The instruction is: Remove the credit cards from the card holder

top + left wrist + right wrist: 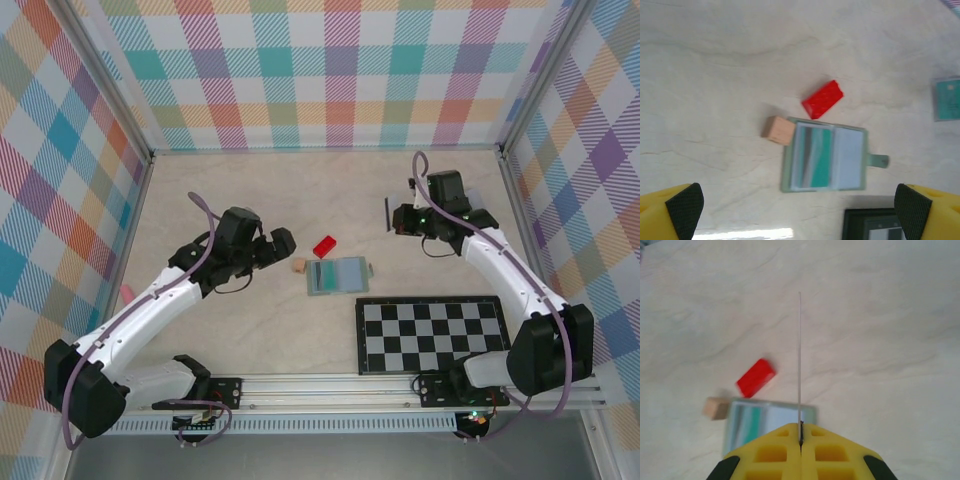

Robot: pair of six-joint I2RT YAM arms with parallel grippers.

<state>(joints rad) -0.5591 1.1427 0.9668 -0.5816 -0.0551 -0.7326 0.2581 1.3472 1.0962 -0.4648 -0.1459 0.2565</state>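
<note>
The thin card already hangs free of the holder (338,276), so the robot's right gripper should next carry it over the clear box, lower it in and let it go.
The card holder (338,276) lies open on the table, sage-green rim, tab to the right. A teal and grey credit card (816,158) sits in its left panel; the right panel (848,159) looks pale blue. My left gripper (799,212) is open and hovers left of the holder (825,159), holding nothing; from above it (284,247) is beside the tan block. My right gripper (801,432) is shut on a thin credit card (800,355) seen edge-on, raised above the table right of and beyond the holder (747,422). From above that card (387,214) is a dark sliver.
A red block (324,246) and a small tan block (297,265) lie just beyond the holder's left end. The checkerboard (432,333) lies in front of it, to the right. A clear box with teal contents (946,99) sits at the far right.
</note>
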